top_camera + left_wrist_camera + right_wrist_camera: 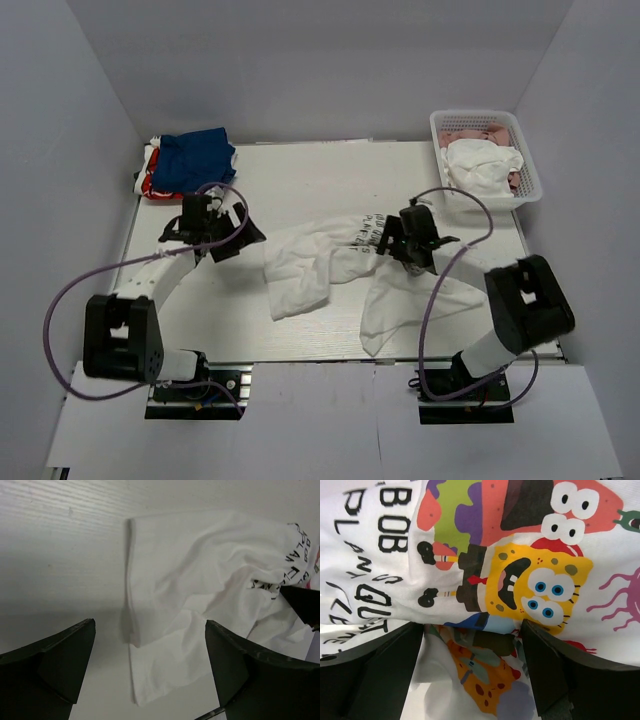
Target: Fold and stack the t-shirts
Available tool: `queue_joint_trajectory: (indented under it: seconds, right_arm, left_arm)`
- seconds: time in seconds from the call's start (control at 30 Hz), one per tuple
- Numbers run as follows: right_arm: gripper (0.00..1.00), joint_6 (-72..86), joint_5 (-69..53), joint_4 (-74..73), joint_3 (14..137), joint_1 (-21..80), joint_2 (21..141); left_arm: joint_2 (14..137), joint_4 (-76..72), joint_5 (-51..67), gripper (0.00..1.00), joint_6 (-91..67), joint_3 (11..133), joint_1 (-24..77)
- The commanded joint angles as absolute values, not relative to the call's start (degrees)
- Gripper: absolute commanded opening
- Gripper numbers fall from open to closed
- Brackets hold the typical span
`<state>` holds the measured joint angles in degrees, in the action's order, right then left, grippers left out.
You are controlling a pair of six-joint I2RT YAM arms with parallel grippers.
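I need to bring my left gripper's fingers back and down onto the near corner of the shirt's plain edge (276,315) (140,699) next. That loose corner lies back from and below the gripper.
A large white t-shirt (320,268) with a cartoon print lies crumpled across the middle of the table. My right gripper (398,246) is down on its printed part. In the right wrist view the right gripper (472,650) stands open, straddling a raised fold of the print (510,570). My left gripper (236,236) hovers open just left of the shirt. In the left wrist view the left gripper (150,655) has a plain white edge of the shirt (195,585) below and beyond it, untouched. A folded blue t-shirt (198,158) lies on a red one (150,186) at the back left.
A white plastic basket (530,180) at the back right corner holds a white and a pinkish cloth (480,165). White walls close in the table (300,180) at the back and on both sides. Purple cables loop from both arms.
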<state>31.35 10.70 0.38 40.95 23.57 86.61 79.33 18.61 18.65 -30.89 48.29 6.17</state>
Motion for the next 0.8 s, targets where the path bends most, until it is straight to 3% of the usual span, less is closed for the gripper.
queue_joint_trajectory:
  seconds: [0.0, 0.13, 0.27, 0.43, 0.6, 0.77]
  right_arm:
    - [0.84, 33.3, 3.3, 3.3, 49.2, 27.5, 96.5]
    - [0.88, 34.1, 6.2, 1.0, 62.2, 28.0, 104.2]
    - [0.91, 31.7, 13.1, -3.3, 66.2, 27.9, 99.2]
    - [0.91, 28.8, 14.7, -7.5, 58.9, 27.9, 88.7]
    - [0.91, 30.8, 20.5, -13.7, 49.2, 27.9, 72.6]
    - [0.91, 30.6, 11.0, -13.7, 39.2, 27.9, 65.9]
  left_arm:
    - [69.2, 20.0, 13.4, 1.0, -34.9, 45.3, 7.0]
    - [67.9, 26.2, 9.0, 1.0, -38.4, 44.6, 7.6]
    - [67.9, 26.8, 14.5, 1.0, -38.9, 40.4, 8.8]
    - [71.5, 34.6, 14.0, 0.99, -38.9, 41.1, 12.0]
    - [72.2, 36.8, 13.4, 0.91, -39.6, 37.6, 17.2]
    - [78.3, 35.5, 11.3, 0.79, -41.0, 36.2, 21.2]
